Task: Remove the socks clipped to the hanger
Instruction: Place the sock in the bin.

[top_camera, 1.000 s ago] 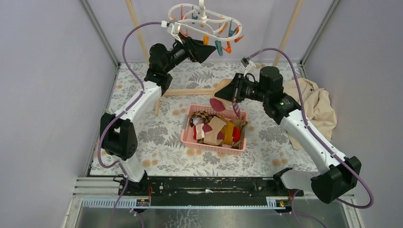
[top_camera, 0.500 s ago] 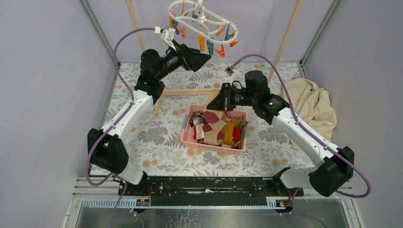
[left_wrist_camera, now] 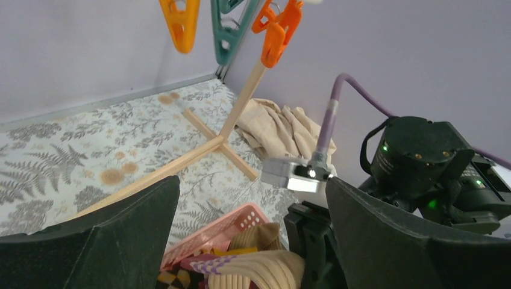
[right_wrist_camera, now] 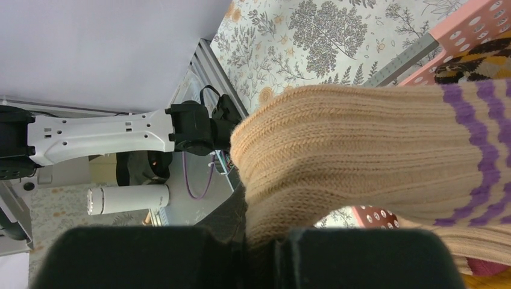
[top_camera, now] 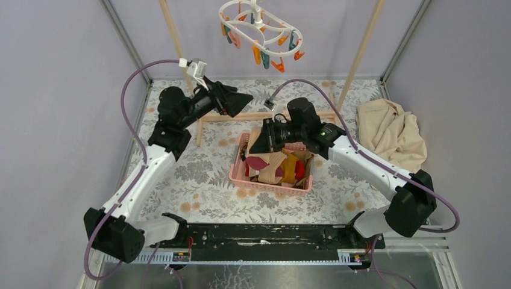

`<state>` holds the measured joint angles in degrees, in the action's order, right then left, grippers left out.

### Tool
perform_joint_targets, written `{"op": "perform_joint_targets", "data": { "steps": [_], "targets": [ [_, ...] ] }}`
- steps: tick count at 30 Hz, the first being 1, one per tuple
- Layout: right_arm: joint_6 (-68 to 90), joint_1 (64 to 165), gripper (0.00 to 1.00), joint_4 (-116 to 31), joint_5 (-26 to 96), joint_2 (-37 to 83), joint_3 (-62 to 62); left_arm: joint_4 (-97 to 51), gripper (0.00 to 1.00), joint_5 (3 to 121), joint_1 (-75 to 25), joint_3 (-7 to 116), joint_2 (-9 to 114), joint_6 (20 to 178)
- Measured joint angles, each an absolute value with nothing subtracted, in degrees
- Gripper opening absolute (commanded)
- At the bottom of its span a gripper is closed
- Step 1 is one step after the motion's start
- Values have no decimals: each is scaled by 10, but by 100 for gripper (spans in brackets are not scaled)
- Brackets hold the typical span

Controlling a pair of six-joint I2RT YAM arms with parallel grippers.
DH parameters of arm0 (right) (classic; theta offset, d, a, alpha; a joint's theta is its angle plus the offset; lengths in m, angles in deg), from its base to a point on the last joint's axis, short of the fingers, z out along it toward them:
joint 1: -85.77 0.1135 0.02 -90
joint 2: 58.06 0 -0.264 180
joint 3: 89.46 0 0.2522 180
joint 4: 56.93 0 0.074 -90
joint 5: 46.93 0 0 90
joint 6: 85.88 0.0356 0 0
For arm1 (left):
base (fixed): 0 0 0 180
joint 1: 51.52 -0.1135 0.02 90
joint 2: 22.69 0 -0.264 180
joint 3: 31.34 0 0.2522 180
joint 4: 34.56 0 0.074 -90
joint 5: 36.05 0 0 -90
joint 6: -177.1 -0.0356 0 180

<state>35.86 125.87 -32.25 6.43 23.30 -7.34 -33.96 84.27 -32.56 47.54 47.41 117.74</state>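
The beige ribbed sock should be let go next over the pink basket (top_camera: 241, 176), which is below my right gripper, so that gripper needs to move down, tip its fingers down toward the piled socks and open.
The white hanger (top_camera: 260, 24) hangs at the top with orange, teal and pink clips; I see no sock on it. Orange and teal clips (left_wrist_camera: 226, 30) dangle above my left gripper (left_wrist_camera: 253, 241), which stands wide open and empty below and left of the hanger (top_camera: 238, 101). My right gripper (right_wrist_camera: 271, 241) is shut on a beige ribbed sock with purple stripes (right_wrist_camera: 361, 138), low over the pink basket (top_camera: 241, 176). Several other socks (top_camera: 283, 168) lie piled in that basket. The held sock (left_wrist_camera: 259, 271) also shows between the left fingers.
The wooden rack's posts (top_camera: 175, 36) rise at the back and its base bar (top_camera: 211, 115) lies on the floral cloth behind the basket. A beige cloth (top_camera: 391, 132) is heaped at the right. The two arms are close together, the right gripper over the basket and the left one behind and left of it.
My left arm has dropped down and left, away from the hanger, and its jaws have stayed wide open. My right arm has swung left and down over the basket with the sock.
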Motion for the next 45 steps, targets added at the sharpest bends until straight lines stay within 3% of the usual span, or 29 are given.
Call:
{"op": "perform_joint_targets", "data": {
  "steps": [12,32,34,39,45],
  "targets": [
    [350,1282,0,-337,86,264,-103,-237,99,818,-326,382,343,1157],
    [334,1285,1,-372,159,338,-169,-132,99,812,-326,314,276,1151],
    [328,1285,7,-370,171,346,-168,-132,99,812,-326,312,276,1152],
    [312,1285,32,-340,206,381,-152,-131,99,812,-326,308,276,1152],
    [292,1286,45,-297,244,390,-132,-122,99,811,-326,308,294,1152]
  ]
}}
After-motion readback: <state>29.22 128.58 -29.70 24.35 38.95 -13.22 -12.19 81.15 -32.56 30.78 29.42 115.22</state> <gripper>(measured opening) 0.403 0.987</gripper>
